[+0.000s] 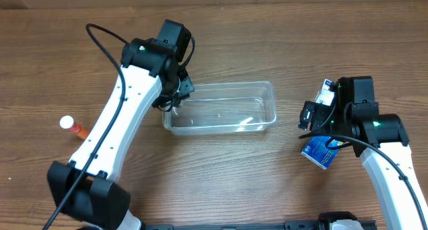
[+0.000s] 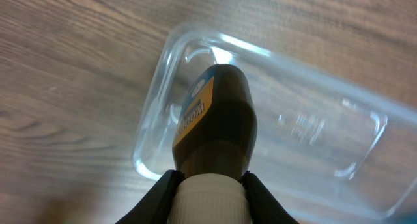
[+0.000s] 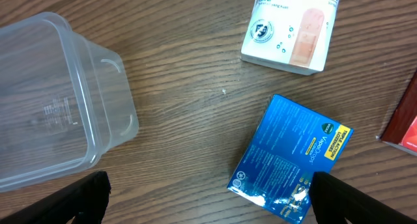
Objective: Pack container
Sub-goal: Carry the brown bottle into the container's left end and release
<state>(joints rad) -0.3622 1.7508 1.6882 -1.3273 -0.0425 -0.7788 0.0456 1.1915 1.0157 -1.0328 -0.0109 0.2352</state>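
Observation:
I need to bring the dark bottle down with my left gripper into the open container at its end farthest from the blue box. I should release the cap only after that.
The clear plastic container lies open at mid table; it also shows in the left wrist view and the right wrist view. My left gripper is shut on the white cap of a dark bottle with a yellow label, held over the container's left end; in the overhead view the gripper sits at that end. My right gripper is open and empty, above the table between the container and a blue box, to the container's right.
A white box lies beyond the blue box. A red-edged item sits at the right edge. A small orange bottle with a white cap lies at the far left of the table.

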